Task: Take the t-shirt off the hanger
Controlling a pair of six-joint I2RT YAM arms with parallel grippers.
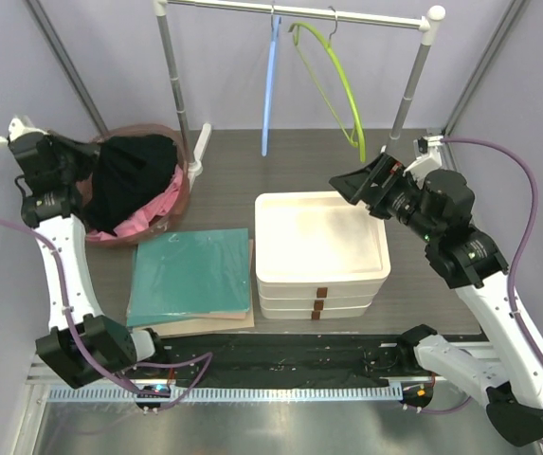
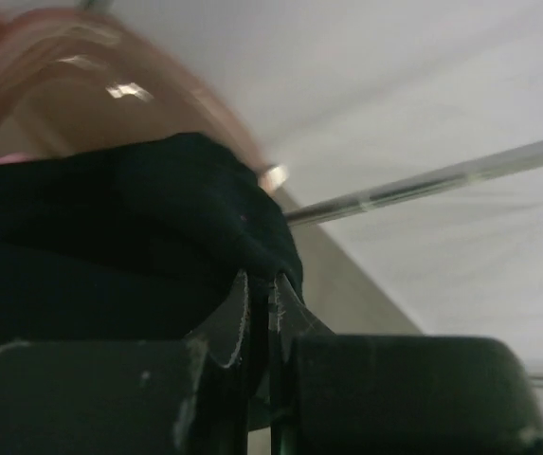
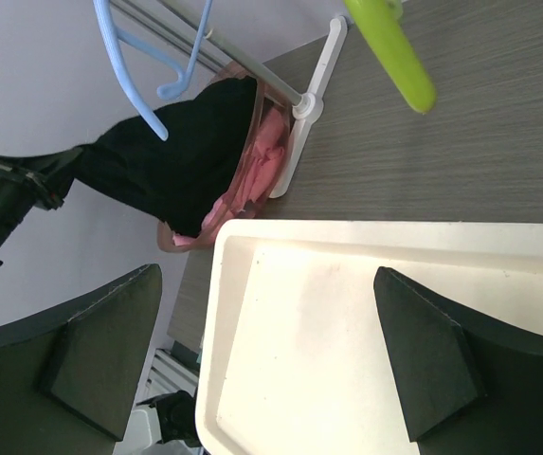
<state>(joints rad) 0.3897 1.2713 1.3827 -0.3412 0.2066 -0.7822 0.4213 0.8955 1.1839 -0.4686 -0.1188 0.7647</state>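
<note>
The t-shirt's lower part already hangs inside the pink basket, so my left gripper next needs to lower into it, toward the right in the top view, and release the t-shirt's fold.
A black t-shirt (image 1: 131,180) hangs from my left gripper (image 1: 91,152) down into a pink basket (image 1: 171,194) at the back left. The left wrist view shows the jaws (image 2: 263,284) shut on a fold of the black cloth (image 2: 110,246). A blue hanger (image 1: 271,85) and a green hanger (image 1: 333,81) hang bare on the rail (image 1: 299,11). My right gripper (image 1: 354,185) is open and empty above the far right corner of the white trays (image 1: 320,248). The right wrist view shows the t-shirt (image 3: 176,152), blue hanger (image 3: 138,57) and green hanger tip (image 3: 394,52).
A stack of white trays sits mid-table (image 3: 347,332). A teal board (image 1: 193,275) lies on a brown sheet left of it. Pink cloth (image 1: 148,216) lies in the basket. The rack's two upright posts (image 1: 174,76) stand at the back.
</note>
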